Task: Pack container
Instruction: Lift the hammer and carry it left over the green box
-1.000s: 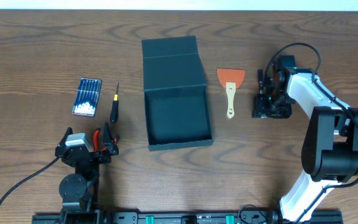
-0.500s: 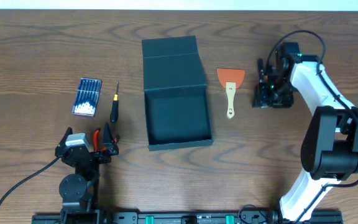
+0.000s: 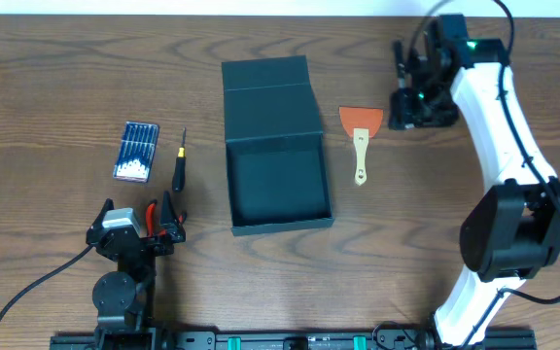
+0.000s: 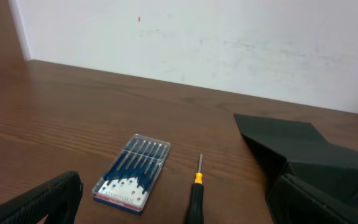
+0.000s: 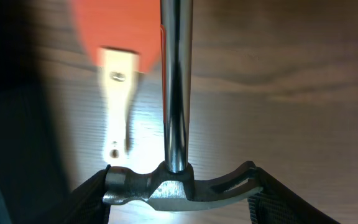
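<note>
The open box (image 3: 280,185) stands empty, so next I should swing my right gripper to the left in the overhead view, turn, and lower into it to release the hammer head.
The container (image 3: 278,226) is a dark teal-black square box in the middle of the table, open, with its flap lid (image 3: 268,97) lying back on the far side; it also shows in the left wrist view (image 4: 328,174). My right gripper (image 3: 411,105) is far right of the box and shut on the head of a steel claw hammer (image 5: 179,186), whose shaft points up toward the camera. An orange scraper with a pale handle (image 3: 360,136) lies just below it (image 5: 118,81). My left gripper (image 3: 163,222) is open and empty at the near left (image 4: 174,208).
A small blue case of white-tipped bits (image 3: 136,151) and a black-handled screwdriver (image 3: 178,167) lie left of the box, ahead of the left gripper (image 4: 132,174). A pale wall stands beyond the table's far edge.
My right gripper has moved up, toward the far edge and a little left, lifting the hammer. The left arm has not moved.
</note>
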